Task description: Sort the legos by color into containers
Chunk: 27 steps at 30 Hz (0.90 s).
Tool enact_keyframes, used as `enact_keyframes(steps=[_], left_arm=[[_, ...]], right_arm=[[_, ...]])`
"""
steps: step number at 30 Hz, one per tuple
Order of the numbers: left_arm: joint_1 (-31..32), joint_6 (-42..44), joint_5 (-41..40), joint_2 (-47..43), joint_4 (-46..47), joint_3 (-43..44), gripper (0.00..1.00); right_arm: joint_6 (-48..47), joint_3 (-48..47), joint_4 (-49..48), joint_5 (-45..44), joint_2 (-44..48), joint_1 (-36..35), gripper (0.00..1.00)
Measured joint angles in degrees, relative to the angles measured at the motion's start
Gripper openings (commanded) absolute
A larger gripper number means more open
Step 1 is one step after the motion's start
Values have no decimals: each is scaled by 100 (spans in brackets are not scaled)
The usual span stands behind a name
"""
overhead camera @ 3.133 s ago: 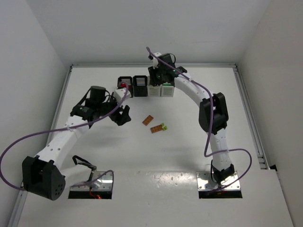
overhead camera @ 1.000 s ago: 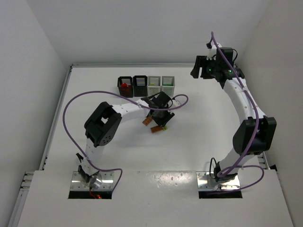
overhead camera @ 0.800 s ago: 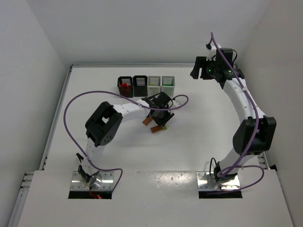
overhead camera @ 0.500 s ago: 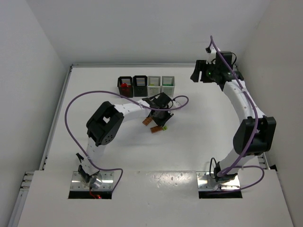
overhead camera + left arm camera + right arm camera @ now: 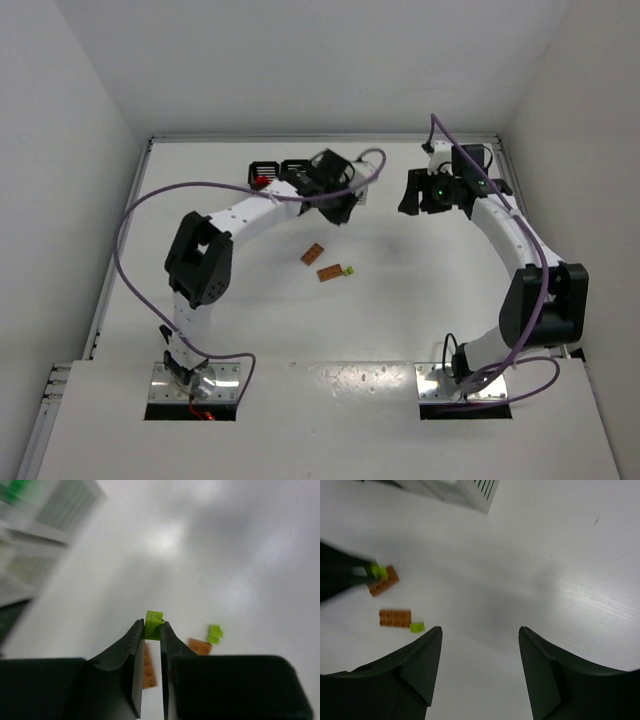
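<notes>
The other white container has green in it, so my left gripper should next go up and outward over the white container beside the black one, then go down to let go of the yellow-green lego.
My left gripper (image 5: 152, 628) is shut on a small yellow-green lego (image 5: 154, 624), held in the air. In the top view the left gripper (image 5: 338, 208) hangs in front of the row of containers, covering the white ones; two black containers (image 5: 264, 170) show, the leftmost holding a red lego (image 5: 262, 181). On the table lie two orange legos (image 5: 313, 254) (image 5: 328, 272) and a yellow-green lego (image 5: 348, 269). My right gripper (image 5: 480, 630) is open and holds nothing, off to the right (image 5: 415, 190), above bare table.
A white container's corner (image 5: 470, 492) shows at the top of the right wrist view. The table's back wall runs just behind the containers. Purple cables loop over both arms.
The left gripper shut on the yellow-green lego by the orange ones and carried it up toward the containers. The right arm swung right, away from the containers, then to the front, its jaws opening wider.
</notes>
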State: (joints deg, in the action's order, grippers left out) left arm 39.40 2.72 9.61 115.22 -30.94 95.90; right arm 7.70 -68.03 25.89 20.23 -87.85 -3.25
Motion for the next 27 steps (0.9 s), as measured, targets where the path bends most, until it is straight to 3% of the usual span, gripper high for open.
enact_keyframes(steps=[6,13,17,27], left_arm=[[-741,-90,-81,-258,15,1294,15],[-1049,-297,-289,175,-13,2208,16],[-1104,-337,-310,756,-61,2579,17],[-1165,-348,-503,1545,-214,2835,22]], right_arm=[[-400,852,173,446,446,-31,62],[-673,1714,87,892,765,-234,59],[-761,2269,79,953,1023,-522,59],[-885,2308,-17,870,1032,-793,59]])
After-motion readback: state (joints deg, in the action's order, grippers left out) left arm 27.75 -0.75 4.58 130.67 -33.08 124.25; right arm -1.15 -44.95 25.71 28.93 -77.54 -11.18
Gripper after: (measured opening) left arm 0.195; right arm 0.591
